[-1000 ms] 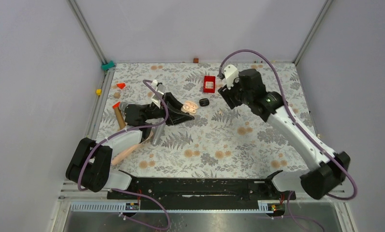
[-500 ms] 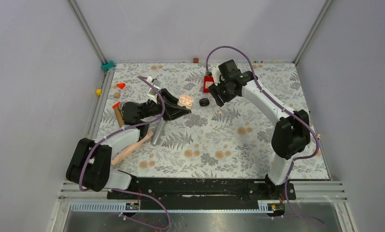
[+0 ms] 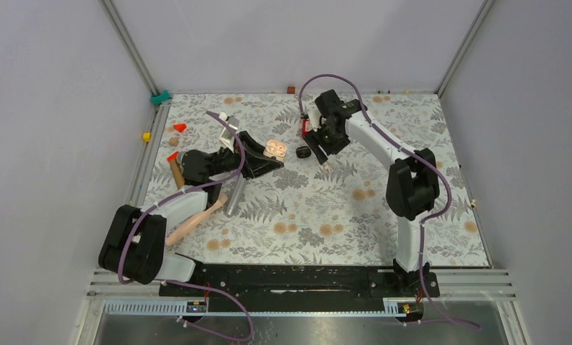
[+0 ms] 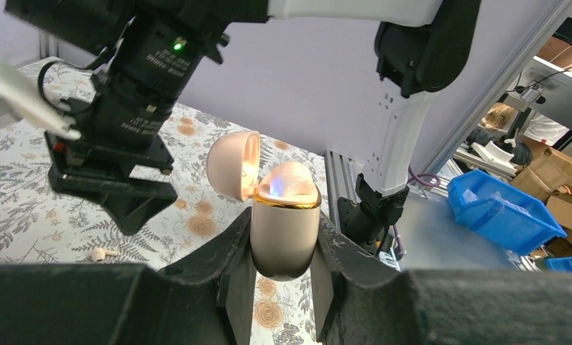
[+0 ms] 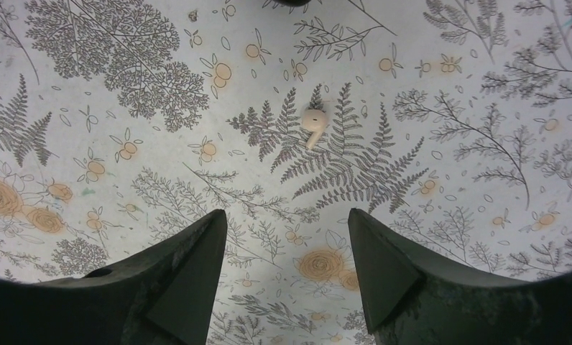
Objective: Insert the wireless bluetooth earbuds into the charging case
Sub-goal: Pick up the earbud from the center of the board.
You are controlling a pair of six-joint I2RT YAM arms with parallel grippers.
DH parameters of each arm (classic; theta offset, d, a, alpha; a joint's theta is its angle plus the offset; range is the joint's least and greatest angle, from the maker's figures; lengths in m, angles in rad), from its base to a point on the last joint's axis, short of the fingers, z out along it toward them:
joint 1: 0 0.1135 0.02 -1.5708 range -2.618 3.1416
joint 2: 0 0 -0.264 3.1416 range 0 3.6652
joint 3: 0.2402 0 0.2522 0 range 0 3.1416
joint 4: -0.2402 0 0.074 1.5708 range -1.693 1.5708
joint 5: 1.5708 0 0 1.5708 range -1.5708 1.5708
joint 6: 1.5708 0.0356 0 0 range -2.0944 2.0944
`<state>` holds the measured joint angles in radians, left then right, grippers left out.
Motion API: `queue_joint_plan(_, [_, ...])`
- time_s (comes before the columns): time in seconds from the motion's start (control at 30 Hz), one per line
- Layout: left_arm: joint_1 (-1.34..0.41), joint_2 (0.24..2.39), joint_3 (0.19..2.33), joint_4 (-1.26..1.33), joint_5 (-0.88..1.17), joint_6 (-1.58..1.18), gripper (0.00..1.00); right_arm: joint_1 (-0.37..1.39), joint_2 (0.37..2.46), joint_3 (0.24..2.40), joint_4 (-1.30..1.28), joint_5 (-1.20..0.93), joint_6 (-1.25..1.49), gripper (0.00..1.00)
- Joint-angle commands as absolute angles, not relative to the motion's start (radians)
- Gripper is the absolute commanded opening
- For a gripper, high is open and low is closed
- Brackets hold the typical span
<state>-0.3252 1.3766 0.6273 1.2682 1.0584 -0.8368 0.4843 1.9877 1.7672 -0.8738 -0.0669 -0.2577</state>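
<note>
I need to lower my right gripper until its open fingers are on both sides of the loose earbud below it on the mat. Those fingers are still high above it.
The charging case is pale pink with a gold rim, not black, and its lid is flipped open. My left gripper is shut on its body and holds it upright above the mat; from above, the case sits at the left gripper's tip. A pale rounded shape with a blue glow fills the case's mouth. One pale pink earbud lies loose on the mat, ahead of my open right gripper, which hovers over it with nothing between its fingers. The same earbud lies below the right gripper's fingers.
A small black oval object lies between the two grippers. A red box is partly hidden behind the right arm. A silver cylinder, a pink stick, a brown block and red wedges lie at the left.
The right arm has swung left and down, over the earbud beside the black oval, and its jaws have widened slightly. The left gripper has shifted the case a little farther back.
</note>
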Motion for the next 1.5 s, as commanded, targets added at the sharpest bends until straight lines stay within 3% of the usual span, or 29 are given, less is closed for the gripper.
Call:
queue_joint_plan(0.0, [-0.321, 1.383, 0.65, 1.358, 1.058, -0.861, 0.0, 0.48, 2.079, 1.869, -0.992, -0.067, -0.288, 0.72])
queue_joint_plan(0.5, [-0.341, 1.363, 0.638, 1.37, 1.074, -0.841, 0.0, 0.435, 2.398, 2.217, -1.191, -0.243, -0.262, 0.73])
queue_joint_plan(0.73, [-0.351, 1.355, 0.638, 1.345, 1.079, -0.818, 0.0, 0.422, 2.44, 2.228, -1.186, -0.258, -0.241, 0.73])
queue_joint_plan(0.9, [-0.363, 1.356, 0.638, 1.339, 1.081, -0.809, 0.0, 0.421, 2.445, 2.218, -1.165, -0.235, -0.226, 0.63])
queue_joint_plan(1.47, [-0.376, 1.355, 0.644, 1.324, 1.091, -0.798, 0.0, 0.42, 2.498, 2.261, -1.167, -0.137, -0.306, 0.62])
